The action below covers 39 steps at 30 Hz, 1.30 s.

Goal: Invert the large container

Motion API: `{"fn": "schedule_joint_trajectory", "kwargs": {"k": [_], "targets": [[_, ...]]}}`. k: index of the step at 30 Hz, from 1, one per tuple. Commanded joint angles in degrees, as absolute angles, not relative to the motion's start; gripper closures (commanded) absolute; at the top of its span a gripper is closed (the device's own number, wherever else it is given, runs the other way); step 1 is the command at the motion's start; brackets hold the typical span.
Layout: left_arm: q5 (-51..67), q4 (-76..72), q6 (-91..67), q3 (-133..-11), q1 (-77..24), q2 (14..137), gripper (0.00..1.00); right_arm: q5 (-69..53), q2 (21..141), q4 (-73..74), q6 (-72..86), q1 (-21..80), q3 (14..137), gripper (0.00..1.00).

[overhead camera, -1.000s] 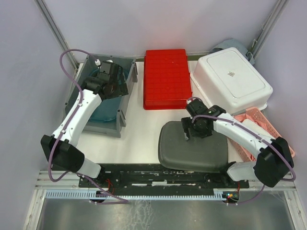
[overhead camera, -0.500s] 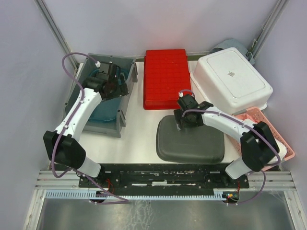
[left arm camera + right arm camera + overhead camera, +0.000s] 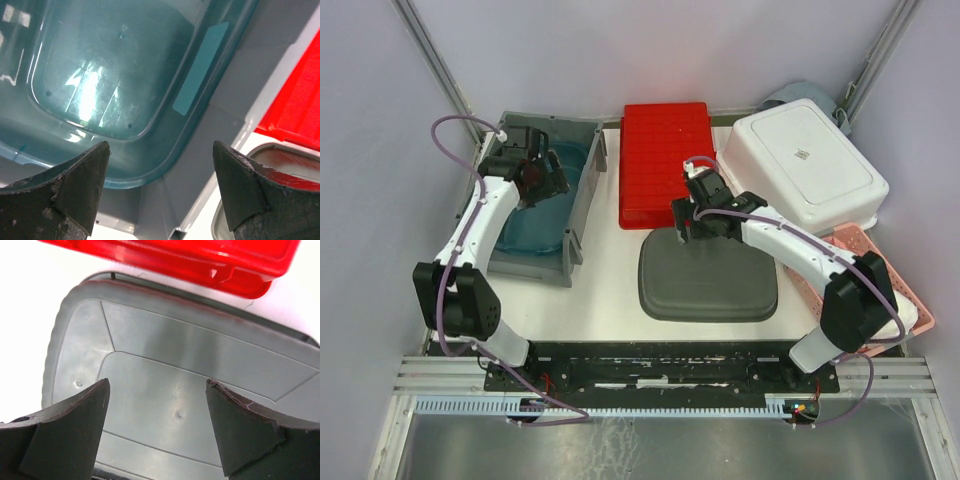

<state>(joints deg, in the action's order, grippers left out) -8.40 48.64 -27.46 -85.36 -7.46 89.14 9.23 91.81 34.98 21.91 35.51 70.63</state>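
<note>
I need to turn my left gripper and lower it toward the red tray onto the tub's side rim [image 3: 572, 205] [image 3: 212, 90], because the teal tub's rim is clear of the crate's side.
A dark grey container [image 3: 708, 278] lies bottom up on the white table; its ribbed underside fills the right wrist view [image 3: 180, 390]. My right gripper [image 3: 692, 224] is open and empty above its far edge [image 3: 157, 385]. A grey crate [image 3: 578, 215] at the back left holds a clear teal tub [image 3: 535, 215], open side up. My left gripper [image 3: 540, 178] is open and empty above the tub. In the left wrist view the gripper [image 3: 160, 150] hangs over the tub's near rim [image 3: 125, 90] and the crate wall [image 3: 220, 140].
A red tray [image 3: 667, 160] lies bottom up at the back centre, just beyond the dark grey container [image 3: 200, 260]. A white tub [image 3: 805, 165] lies bottom up at the back right. A pink basket [image 3: 880, 265] sits at the right edge.
My right gripper has moved left and toward the back, and the dark grey container has shifted left and back with it. My left gripper has moved left over the crate.
</note>
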Motion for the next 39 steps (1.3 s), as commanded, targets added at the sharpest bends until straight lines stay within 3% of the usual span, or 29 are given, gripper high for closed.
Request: {"fn": "schedule_joint_trajectory", "kwargs": {"k": [1, 6, 14, 21, 26, 33, 39], "targets": [[-9.81, 48.34, -23.72, -84.62, -7.42, 92.26, 0.11, 12.02, 85.35, 38.92, 20.22, 35.3, 75.0, 0.14], [-14.12, 48.38, -18.14, -78.09, -7.47, 87.49, 0.11, 13.83, 82.22, 42.16, 21.4, 35.21, 76.43, 0.14], [-4.66, 47.14, -18.99, -71.3, -10.33, 84.38, 0.13, 12.72, 82.7, 43.29, 22.96, 35.17, 78.38, 0.13], [1.18, 43.02, -19.68, -75.7, -17.85, 90.52, 0.11, 12.36, 84.53, 43.41, 22.56, 35.17, 80.08, 0.13], [-2.36, 47.13, -14.98, -78.78, -20.48, 91.19, 0.12, 11.8, 84.74, 44.11, 22.77, 35.22, 80.57, 0.13], [-0.6, 53.19, -7.98, -72.3, -21.17, 84.85, 0.17, 10.17, 84.11, 43.21, 25.06, 35.16, 78.74, 0.13], [1.9, 48.23, -4.85, -65.83, -23.52, 79.55, 0.18, 8.96, 85.2, 42.48, 25.38, 35.2, 79.46, 0.13]]}}
